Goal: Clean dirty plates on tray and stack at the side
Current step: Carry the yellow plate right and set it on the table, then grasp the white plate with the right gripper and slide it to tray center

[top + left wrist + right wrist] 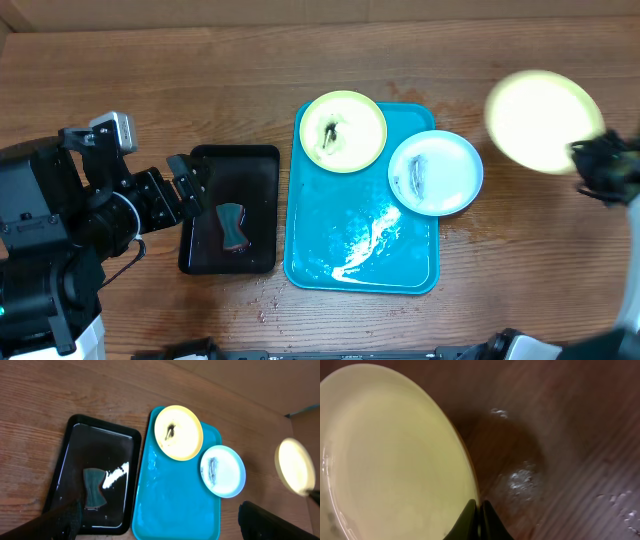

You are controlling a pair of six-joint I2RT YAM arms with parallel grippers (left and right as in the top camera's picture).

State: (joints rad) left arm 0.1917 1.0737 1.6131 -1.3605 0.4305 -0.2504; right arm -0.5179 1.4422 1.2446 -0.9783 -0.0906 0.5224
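The bare wood beside the light blue plate is clear, so my right gripper will next bring its plate down and back there to let go of the plate's rim.
The turquoise tray (340,250) lies mid-table. A yellow-green-rimmed plate (343,131) with a dark brown smear rests on its far left corner. A light blue plate (435,172) with a greyish smear overlaps its right rim. My right gripper (598,165) is shut on the rim of a second yellow-green plate (542,119), held in the air right of the tray, blurred; the right wrist view shows the fingers (479,519) pinching its edge (395,460). My left gripper (190,185) is open and empty over the black tray's left end; its fingers frame the left wrist view (160,525).
A smaller black tray (255,165) lies left of the turquoise one, with a dark teal sponge (232,226) in it. Wet streaks glisten on the turquoise tray floor (365,240). Damp patches mark the wood right of the tray (520,477).
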